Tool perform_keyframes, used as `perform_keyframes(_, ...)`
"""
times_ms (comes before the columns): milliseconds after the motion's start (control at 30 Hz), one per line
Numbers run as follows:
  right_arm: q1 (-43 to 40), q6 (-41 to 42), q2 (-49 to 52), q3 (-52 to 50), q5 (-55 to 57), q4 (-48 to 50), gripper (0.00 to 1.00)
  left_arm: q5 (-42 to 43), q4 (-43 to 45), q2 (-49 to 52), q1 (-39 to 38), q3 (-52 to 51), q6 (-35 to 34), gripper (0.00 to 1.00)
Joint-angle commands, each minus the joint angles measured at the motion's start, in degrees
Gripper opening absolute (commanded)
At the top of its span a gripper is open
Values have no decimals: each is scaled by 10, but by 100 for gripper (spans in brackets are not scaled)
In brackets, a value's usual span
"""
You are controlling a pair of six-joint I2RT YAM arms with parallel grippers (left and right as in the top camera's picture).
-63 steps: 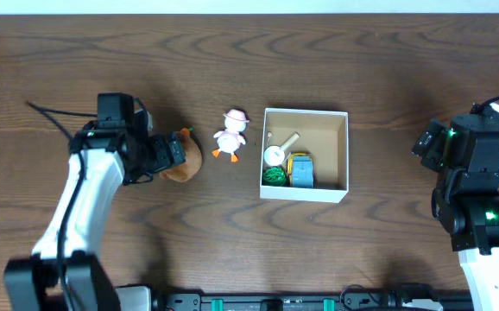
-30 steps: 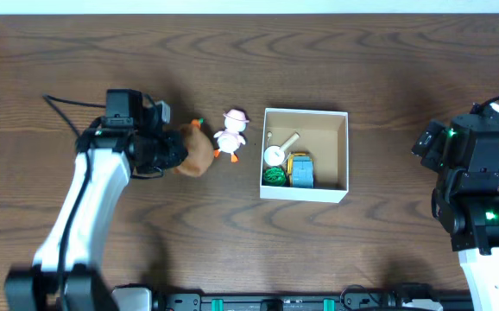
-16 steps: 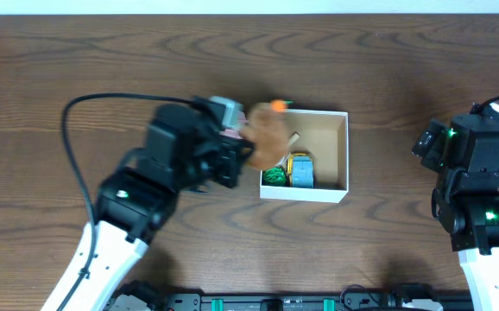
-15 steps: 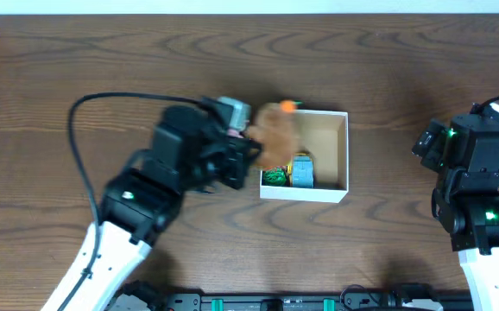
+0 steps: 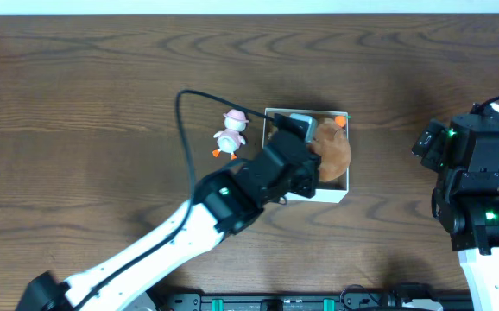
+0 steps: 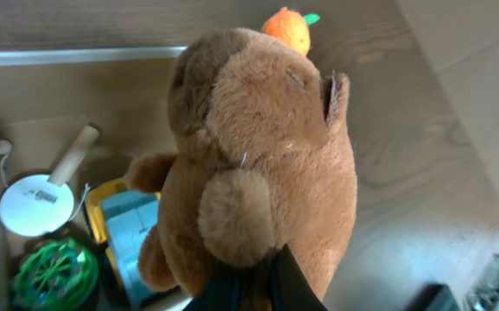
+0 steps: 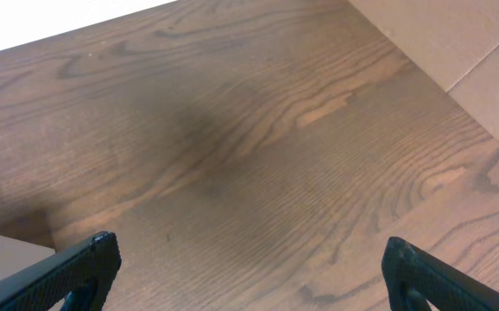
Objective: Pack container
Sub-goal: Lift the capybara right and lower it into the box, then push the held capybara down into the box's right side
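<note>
The plush animal still hangs above the box's bottom, so my left gripper lowers down into the box (image 5: 336, 180) beside the blue-and-yellow toy next and releases the animal.
The container (image 5: 342, 121) is a white-walled square box with a tan inside, at the table's middle. A brown plush animal (image 5: 333, 149) with a small orange on its head hangs over the box's right half, and my left gripper (image 5: 312, 164) is shut on its lower body. In the left wrist view the plush (image 6: 262, 164) fills the frame above the box floor (image 6: 77, 95), the gripper (image 6: 254, 281) pinching its fur at the bottom edge. Inside lie a white round rattle drum with a wooden handle (image 6: 34, 203), a green ball (image 6: 55, 276) and a blue-and-yellow toy (image 6: 129, 233). My right gripper (image 7: 249, 272) stands open over bare table.
A small pink and white duck toy (image 5: 230, 134) stands on the table just left of the box. The right arm (image 5: 474, 186) rests at the table's right edge, well away from the box. A black cable (image 5: 185, 121) loops from the left arm.
My left arm has carried the plush from the table left of the duck, up and rightward, to above the box's right half. The right arm has not moved.
</note>
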Motion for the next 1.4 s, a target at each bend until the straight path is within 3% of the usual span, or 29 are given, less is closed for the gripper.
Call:
perform_keyframes(0, -4, -7, 1, 5, 10, 1, 99, -41, 18, 32, -5, 9, -19, 6)
perform_keyframes(1200, -4, -7, 1, 5, 10, 0, 99, -41, 19, 193, -19, 9, -7, 6)
perform_keyframes(1267, -4, -7, 1, 5, 10, 1, 99, -41, 19, 193, -19, 9, 5, 7)
perform_keyframes(1367, -4, -7, 1, 5, 10, 1, 99, -41, 19, 193, -18, 9, 24, 17)
